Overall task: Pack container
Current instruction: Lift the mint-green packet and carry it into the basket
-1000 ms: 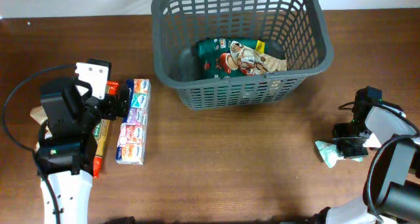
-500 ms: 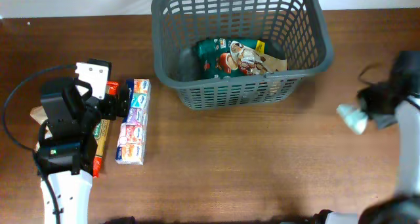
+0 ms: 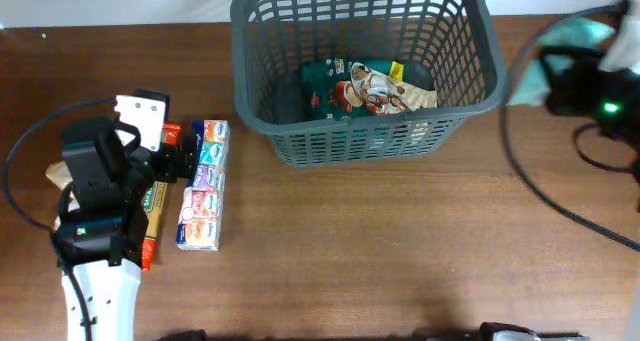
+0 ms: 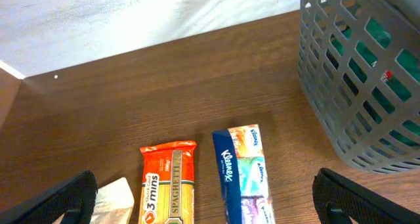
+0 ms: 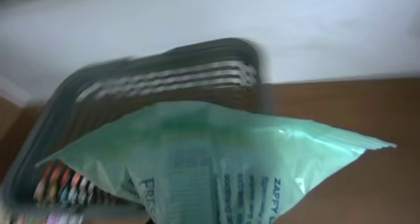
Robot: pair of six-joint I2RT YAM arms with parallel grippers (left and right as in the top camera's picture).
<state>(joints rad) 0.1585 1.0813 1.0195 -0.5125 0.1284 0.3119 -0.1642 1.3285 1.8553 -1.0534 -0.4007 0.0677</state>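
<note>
I should next swing my right gripper left in the overhead view, over the basket's rim, then down inside: there's room above the dark green packet.
The dark grey slotted basket point(image 3: 365, 131) stands at the back middle of the table and holds a dark green packet point(image 3: 365, 88). The basket also shows in the left wrist view point(image 4: 357, 86) and the right wrist view point(image 5: 131, 86). My right gripper point(image 3: 560, 76) is raised just right of the basket and shut on a pale green packet point(image 5: 216, 158), which shows blurred overhead point(image 3: 530, 76). My left gripper point(image 3: 175, 161) is open low over an orange spaghetti packet point(image 4: 167, 184) and a Kleenex tissue pack point(image 4: 243, 171).
A pale wrapped item point(image 4: 115, 198) lies left of the spaghetti. The tissue pack point(image 3: 203, 184) lies lengthwise at the left of the table, with the spaghetti point(image 3: 155, 216) beside it. Bare brown wood fills the front middle.
My right gripper has lifted the pale green packet from the table at the right and carried it up and back, to beside the basket's right rim. The left arm has not moved.
</note>
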